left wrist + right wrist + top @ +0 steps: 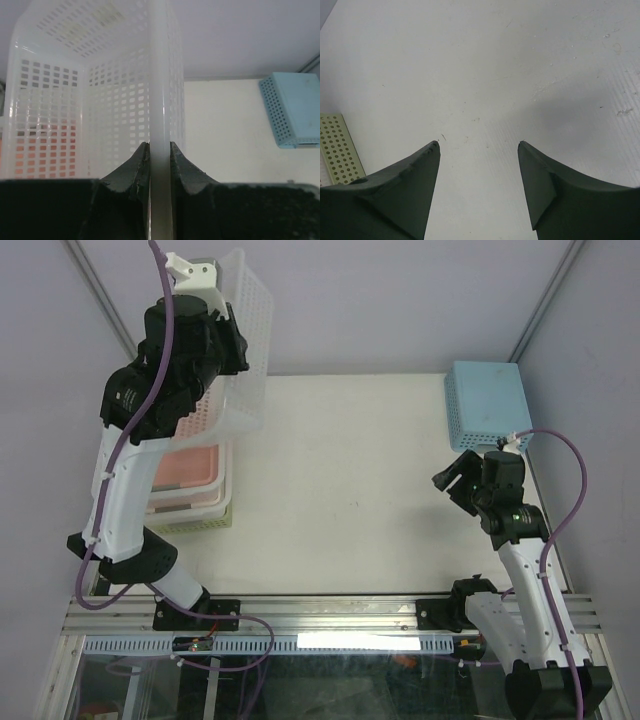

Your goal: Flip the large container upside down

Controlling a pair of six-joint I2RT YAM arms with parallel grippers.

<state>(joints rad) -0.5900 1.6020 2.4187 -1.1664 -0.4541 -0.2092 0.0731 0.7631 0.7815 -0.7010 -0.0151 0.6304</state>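
Note:
The tabletop is clear below my left gripper and to its right in the top view, so I will swing that way, turn the basket over, lower it and release it.
The large container [247, 350] is a white translucent perforated basket, lifted off the table and tilted on its side at the far left. My left gripper [232, 345] is shut on its wall. In the left wrist view the wall [160, 100] runs straight up between my fingers [186, 167], with the gripper [160, 145] pinching it and the basket's inside [75, 110] to the left. My right gripper [458, 476] is open and empty over the right side of the table; in the right wrist view it [479, 145] hangs above bare table.
A stack of baskets [190, 490], pink over pale green, sits on the table under the left arm. A light blue perforated basket [487, 403] lies upside down at the far right [292, 110]. A pale green perforated edge [340, 147] shows left in the right wrist view.

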